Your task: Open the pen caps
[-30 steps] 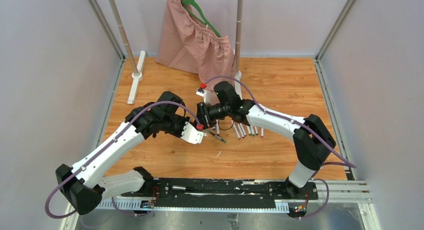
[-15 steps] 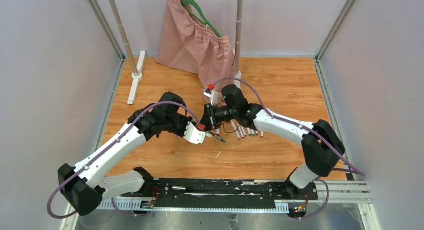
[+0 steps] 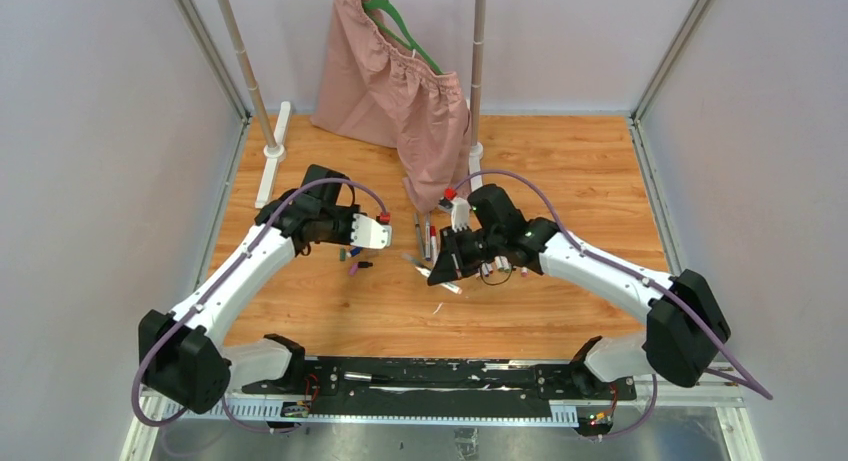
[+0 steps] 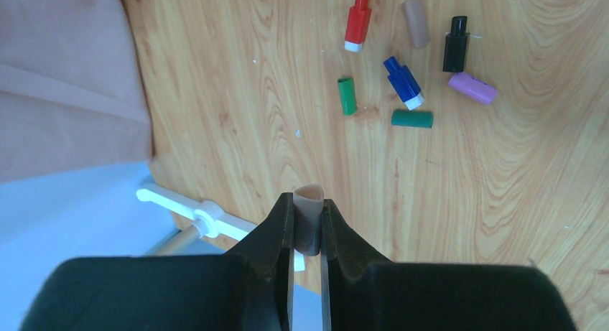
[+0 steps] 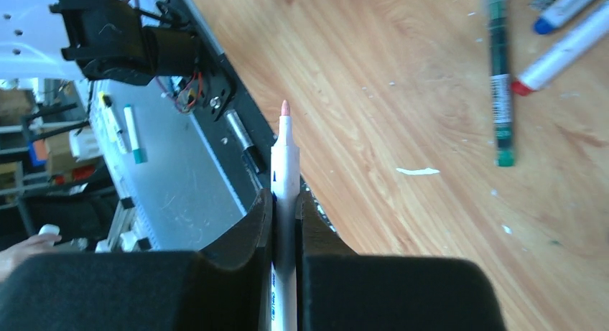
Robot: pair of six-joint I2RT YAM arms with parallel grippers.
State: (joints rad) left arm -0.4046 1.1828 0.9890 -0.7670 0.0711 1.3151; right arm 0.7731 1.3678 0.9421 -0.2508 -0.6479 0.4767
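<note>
The tip of the pen's body is bare, so the robot's right gripper will turn its fingers down and lower to the right in the top view, onto the table beside the white pens.
In the left wrist view my left gripper (image 4: 307, 203) is shut on a beige pen cap (image 4: 309, 220) and holds it above the wooden table. Several loose pen caps lie ahead of it: red (image 4: 357, 21), brown (image 4: 415, 22), black (image 4: 455, 44), purple (image 4: 472, 87), blue (image 4: 403, 82), green (image 4: 347, 95) and teal (image 4: 412, 118). My right gripper (image 5: 285, 196) is shut on a white pen barrel (image 5: 284, 159) whose pinkish tip is bare. In the top view the left gripper (image 3: 372, 233) and the right gripper (image 3: 443, 271) are apart.
More pens (image 3: 425, 233) lie on the table between the arms; a green pen (image 5: 500, 80) shows in the right wrist view. Pink cloth (image 3: 395, 81) hangs on a rack at the back, its white foot (image 3: 272, 166) at the left. The arm rail (image 3: 430, 376) runs along the near edge.
The two grippers were together at the middle on one pen. They have pulled apart: the left went left and back with the cap, the right went right and nearer with the barrel.
</note>
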